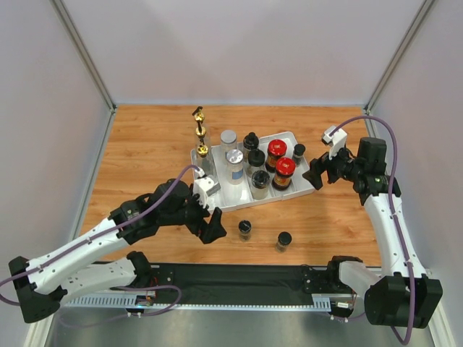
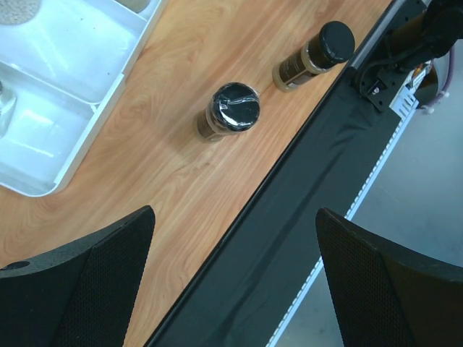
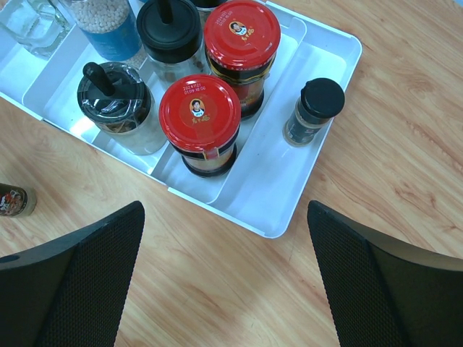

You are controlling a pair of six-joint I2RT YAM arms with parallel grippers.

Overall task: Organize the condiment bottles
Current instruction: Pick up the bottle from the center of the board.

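Observation:
I next need to move my left gripper across and down onto the closer spice jar's cap (image 1: 244, 225), which is below it and to its right in the top view, outside the tray (image 1: 289, 196).
Two small black-capped spice jars (image 1: 245, 229) (image 1: 283, 241) stand on the wood in front of the white divided tray (image 1: 289, 196); they also show in the left wrist view (image 2: 228, 112) (image 2: 315, 56). In the tray stand two red-lidded jars (image 3: 200, 123) (image 3: 242, 50), a black-capped spice jar (image 3: 312, 110), black-topped clear jars (image 3: 119, 105), silver-lidded jars (image 1: 234, 165) and gold-spouted bottles (image 1: 200, 134). My left gripper (image 1: 205, 228) is open and empty, left of the near jar. My right gripper (image 1: 318, 173) is open and empty beside the tray's right end.
A black mat (image 2: 289, 217) and the arm-base rail run along the table's near edge. White walls enclose the table on three sides. A spice jar shows at the left edge of the right wrist view (image 3: 14, 200).

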